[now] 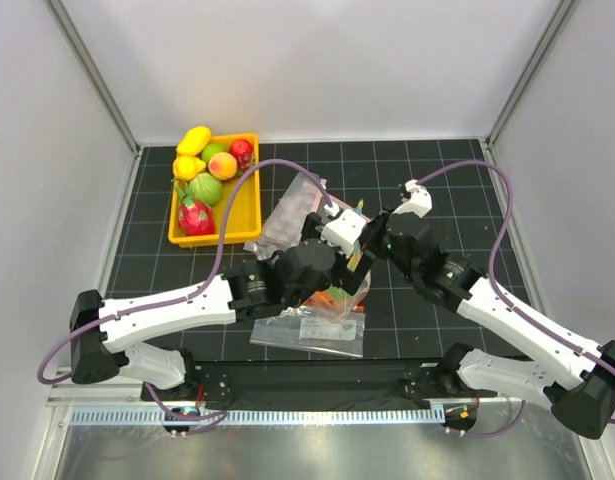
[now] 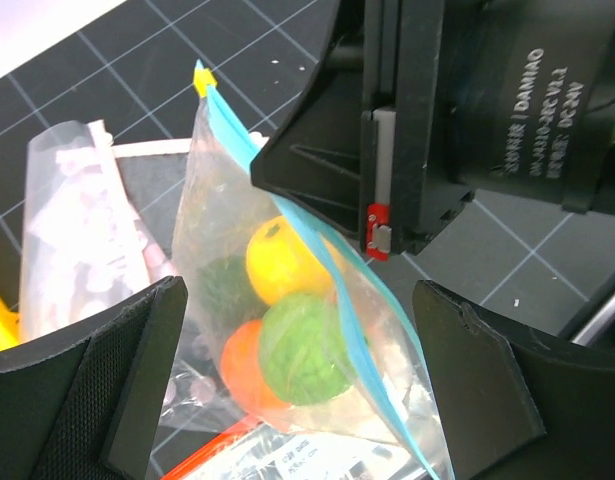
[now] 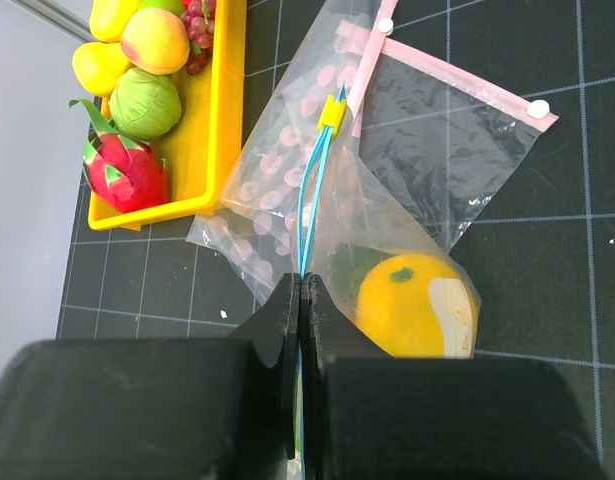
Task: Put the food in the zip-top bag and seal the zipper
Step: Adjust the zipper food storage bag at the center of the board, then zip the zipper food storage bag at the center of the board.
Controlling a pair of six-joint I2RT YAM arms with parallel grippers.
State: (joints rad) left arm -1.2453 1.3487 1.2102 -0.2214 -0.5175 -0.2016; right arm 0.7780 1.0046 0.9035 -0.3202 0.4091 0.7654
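Observation:
The zipper runs free beside my right gripper, so my open left gripper will next go toward the right in the top view, onto that part of the zipper.
The zip-top bag (image 2: 287, 300) hangs crinkled and clear, with food inside: a yellow fruit (image 2: 277, 260), a green ball (image 2: 302, 345) and an orange one (image 2: 242, 370). Its teal zipper (image 2: 317, 240) runs slantwise down the mouth, ending in a yellow tab (image 3: 332, 112). My right gripper (image 3: 301, 285) is shut on the zipper, the strip pinched between its pads. My left gripper (image 2: 299, 300) stands open, one finger on each side of the bag's lower part, not touching it. In the top view the bag (image 1: 345, 290) hangs between the two wrists at mid-table.
A yellow tray (image 1: 249, 200) holding several fruits, among them a dragon fruit (image 3: 122, 170), sits at the back left. The dotted bag with a pink strip (image 3: 287, 140) lies behind the held bag. A flat clear bag with a red-orange strip (image 1: 307, 332) lies below it.

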